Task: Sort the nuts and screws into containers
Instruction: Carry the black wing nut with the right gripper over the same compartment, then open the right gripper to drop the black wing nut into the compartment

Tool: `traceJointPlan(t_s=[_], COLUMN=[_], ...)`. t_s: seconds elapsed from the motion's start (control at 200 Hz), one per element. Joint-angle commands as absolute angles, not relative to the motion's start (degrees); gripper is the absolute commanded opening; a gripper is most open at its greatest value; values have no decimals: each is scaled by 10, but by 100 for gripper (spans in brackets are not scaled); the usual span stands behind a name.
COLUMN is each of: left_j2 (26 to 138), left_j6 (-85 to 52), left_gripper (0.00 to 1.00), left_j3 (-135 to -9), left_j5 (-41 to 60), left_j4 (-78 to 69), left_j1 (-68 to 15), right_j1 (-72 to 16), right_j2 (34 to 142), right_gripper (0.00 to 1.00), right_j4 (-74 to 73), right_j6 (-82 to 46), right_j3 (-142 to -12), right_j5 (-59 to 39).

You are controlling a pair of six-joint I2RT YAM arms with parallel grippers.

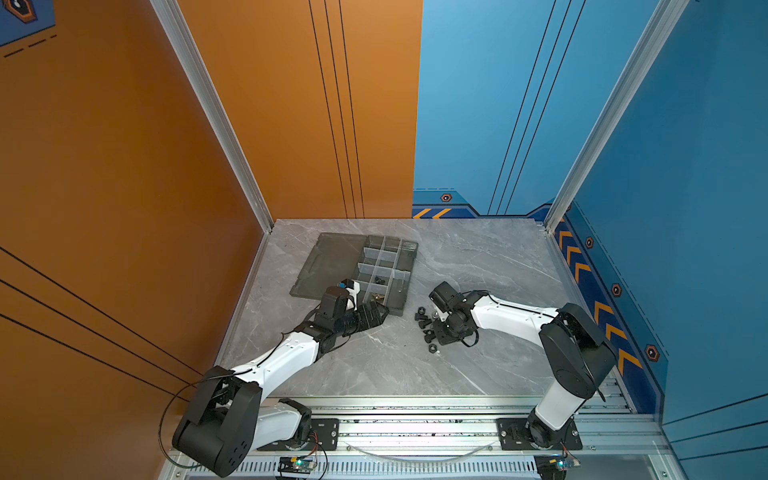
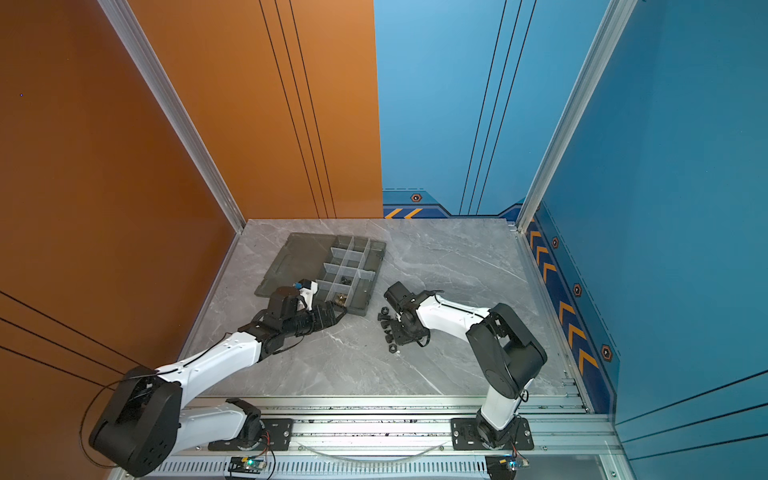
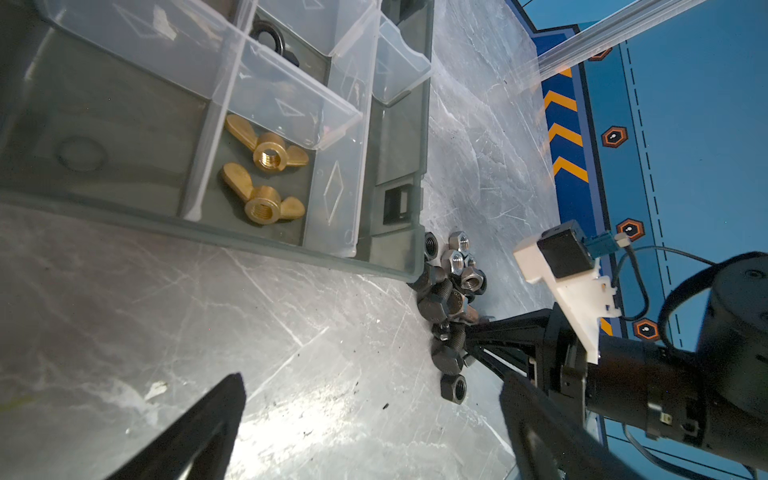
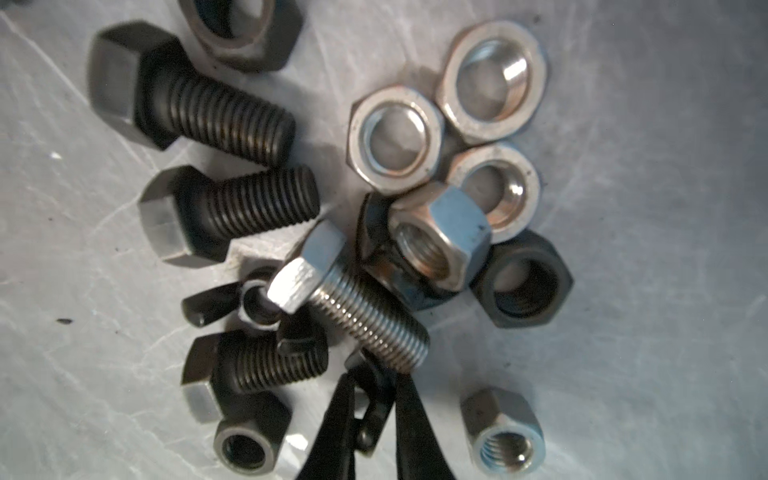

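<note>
Next, I should raise my right gripper from the pile and move it outward over the cell holding the black ring-shaped piece (image 1: 381,280) to release the black nut, since their dark colour matches.
A pile of loose screws and nuts (image 1: 426,328) (image 2: 388,328) lies right of the grey organizer tray (image 1: 409,270) (image 2: 376,266). The right wrist view shows a silver screw (image 4: 353,307), black screws (image 4: 199,108), silver nuts (image 4: 395,141) and a black nut (image 4: 523,282). My right gripper (image 4: 374,378) (image 1: 434,323) is down in the pile. Its jaws stand nearly together on a thin dark piece shaped like a winged nut's wing, just under the silver screw's tip. My left gripper (image 3: 370,415) (image 1: 374,316) hangs open and empty at the tray's near edge (image 3: 208,226). Two brass winged nuts (image 3: 270,178) lie in a near container.
The tray's flat lid (image 1: 328,262) lies open to the left of the cells. A black ring-shaped piece (image 3: 270,37) (image 1: 379,280) sits in a cell farther back. Orange and blue walls close in the marble table (image 1: 478,257), and a metal rail runs along its front.
</note>
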State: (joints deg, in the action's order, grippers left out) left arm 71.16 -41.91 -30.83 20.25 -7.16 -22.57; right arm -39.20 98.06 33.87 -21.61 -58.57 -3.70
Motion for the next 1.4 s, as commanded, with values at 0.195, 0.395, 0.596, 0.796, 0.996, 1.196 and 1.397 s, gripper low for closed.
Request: traceJointPlan(t_s=[0.195, 0.395, 0.596, 0.796, 0.996, 1.196, 1.397], left_j2=[689, 672, 652, 643, 635, 634, 635], left_j6=[-434, -439, -444, -446, -450, -451, -452], left_gripper=[98, 98, 98, 98, 98, 98, 98], left_j3=[-300, -288, -280, -273, -267, -265, -263], left_j5=[235, 238, 252, 265, 282, 287, 286], left_j4=[-107, -114, -115, -114, -123, -123, -126], left_j1=[-221, -213, -198, -183, -172, -164, -162], right_j1=[-365, -352, -347, -348, -351, -358, -362], right_j2=[888, 904, 1006, 1143, 1269, 1327, 1350], right_gripper=[0, 0, 0, 0, 0, 0, 0], right_j4=[361, 345, 341, 335, 341, 341, 345], right_j6=[-184, -173, -167, -182, -201, -201, -196], right_j3=[-623, -693, -848, -1012, -1145, -1196, -1200], right_j5=[-143, -197, -214, -217, -215, -221, -206])
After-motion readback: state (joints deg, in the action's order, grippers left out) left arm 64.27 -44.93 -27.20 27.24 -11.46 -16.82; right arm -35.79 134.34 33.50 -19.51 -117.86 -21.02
